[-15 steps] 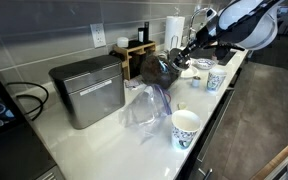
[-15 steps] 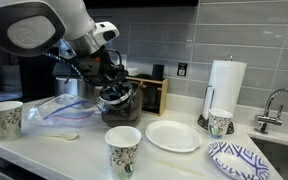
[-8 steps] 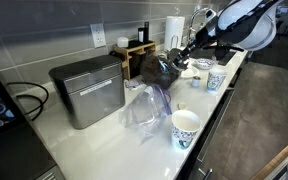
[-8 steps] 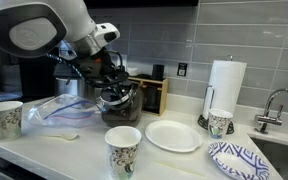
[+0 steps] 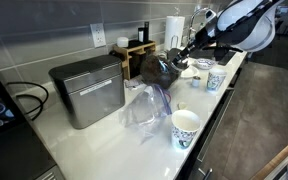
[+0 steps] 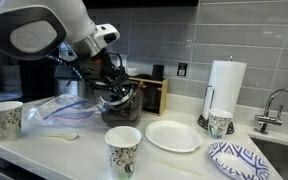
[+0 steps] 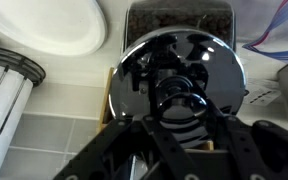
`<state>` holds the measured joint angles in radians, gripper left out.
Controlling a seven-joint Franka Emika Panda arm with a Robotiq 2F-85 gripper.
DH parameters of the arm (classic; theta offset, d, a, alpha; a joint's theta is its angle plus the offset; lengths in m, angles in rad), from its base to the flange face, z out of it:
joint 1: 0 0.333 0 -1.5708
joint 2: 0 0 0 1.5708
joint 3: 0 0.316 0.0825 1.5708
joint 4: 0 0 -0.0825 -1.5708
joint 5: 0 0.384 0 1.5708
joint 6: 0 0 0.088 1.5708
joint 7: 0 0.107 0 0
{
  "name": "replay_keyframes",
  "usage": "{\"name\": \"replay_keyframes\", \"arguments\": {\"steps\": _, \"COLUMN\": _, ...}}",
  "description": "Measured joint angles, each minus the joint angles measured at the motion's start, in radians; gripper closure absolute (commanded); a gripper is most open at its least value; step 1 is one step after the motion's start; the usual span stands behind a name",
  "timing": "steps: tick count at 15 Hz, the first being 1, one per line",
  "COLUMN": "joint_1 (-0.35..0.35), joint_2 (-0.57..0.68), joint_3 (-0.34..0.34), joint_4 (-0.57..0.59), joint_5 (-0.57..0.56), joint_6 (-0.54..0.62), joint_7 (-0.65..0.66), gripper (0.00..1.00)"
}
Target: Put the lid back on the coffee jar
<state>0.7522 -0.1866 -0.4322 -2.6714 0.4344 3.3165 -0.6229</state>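
Observation:
I should next lower the lid toward the uncovered side of the jar's opening [image 7: 181,17] and release the lid's knob, as dark contents still show past the lid's edge.
The coffee jar [image 5: 152,68] is a dark rounded vessel on the white counter; it also shows in an exterior view [image 6: 118,105]. In the wrist view its dark contents [image 7: 179,18] show just past a shiny round lid [image 7: 179,60] with a knob. My gripper [image 7: 180,108] is directly over the jar, fingers closed around the lid's knob, holding the lid at the jar's mouth. In both exterior views the gripper [image 5: 176,58] [image 6: 116,88] sits right on top of the jar. Whether the lid is seated I cannot tell.
A white plate [image 6: 172,136] and paper cups [image 6: 123,150] [image 6: 4,118] [image 6: 219,122] stand around the jar. A wooden box [image 6: 152,92] is behind it, with a paper towel roll [image 6: 224,85] near the sink. A grey metal box [image 5: 87,90] and clear plastic bag [image 5: 144,105] lie beside it.

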Motion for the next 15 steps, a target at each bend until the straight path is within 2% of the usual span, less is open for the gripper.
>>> {"name": "replay_keyframes", "arguments": {"steps": 15, "joint_1": 0.183, "joint_2": 0.029, "joint_3": -0.182, "joint_4": 0.002, "joint_5": -0.002, "joint_6": 0.044, "joint_7": 0.016, "gripper": 0.79}}
